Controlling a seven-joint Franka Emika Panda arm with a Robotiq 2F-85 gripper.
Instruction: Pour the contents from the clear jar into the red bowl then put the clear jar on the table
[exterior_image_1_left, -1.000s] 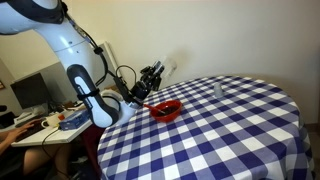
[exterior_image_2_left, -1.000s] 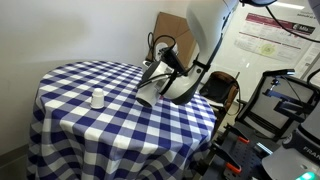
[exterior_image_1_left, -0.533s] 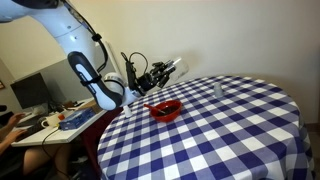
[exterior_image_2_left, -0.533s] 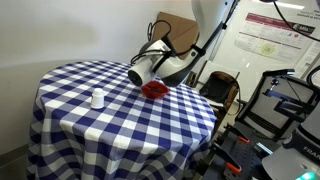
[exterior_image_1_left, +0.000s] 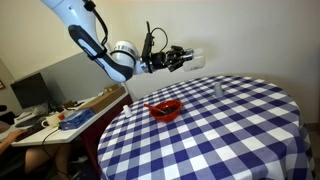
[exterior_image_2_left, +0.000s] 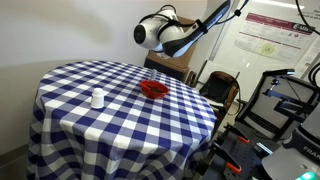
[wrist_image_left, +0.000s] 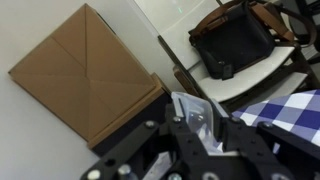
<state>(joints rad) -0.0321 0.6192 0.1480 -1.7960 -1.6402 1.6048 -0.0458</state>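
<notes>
The clear jar (exterior_image_1_left: 195, 58) goes on the open cloth beside the red bowl, below my gripper, so next I will turn my gripper fingers-down, lower it and release it.
The red bowl (exterior_image_1_left: 165, 109) sits on the table (exterior_image_1_left: 235, 135) with the blue-and-white checked cloth, near its edge; both exterior views show it (exterior_image_2_left: 153, 89). My gripper (exterior_image_1_left: 178, 59) is high above the table, well above the bowl, and is shut on the clear jar (exterior_image_1_left: 195, 58), which lies roughly on its side. In the wrist view the jar (wrist_image_left: 186, 106) sits between the black fingers (wrist_image_left: 197, 122). The jar looks empty, and the bowl holds something dark. The gripper and jar (exterior_image_2_left: 167, 56) also show in an exterior view.
A small pale slim object (exterior_image_1_left: 218, 88) stands on the cloth (exterior_image_2_left: 97, 98), away from the bowl. A cluttered desk with a monitor (exterior_image_1_left: 35, 92) is beside the table. A chair (exterior_image_2_left: 215, 88), a cardboard panel (wrist_image_left: 85, 70) and equipment stand behind.
The arm has risen from just over the red bowl to high above the table, carrying the clear jar up and away from the bowl. The bowl has stayed put.
</notes>
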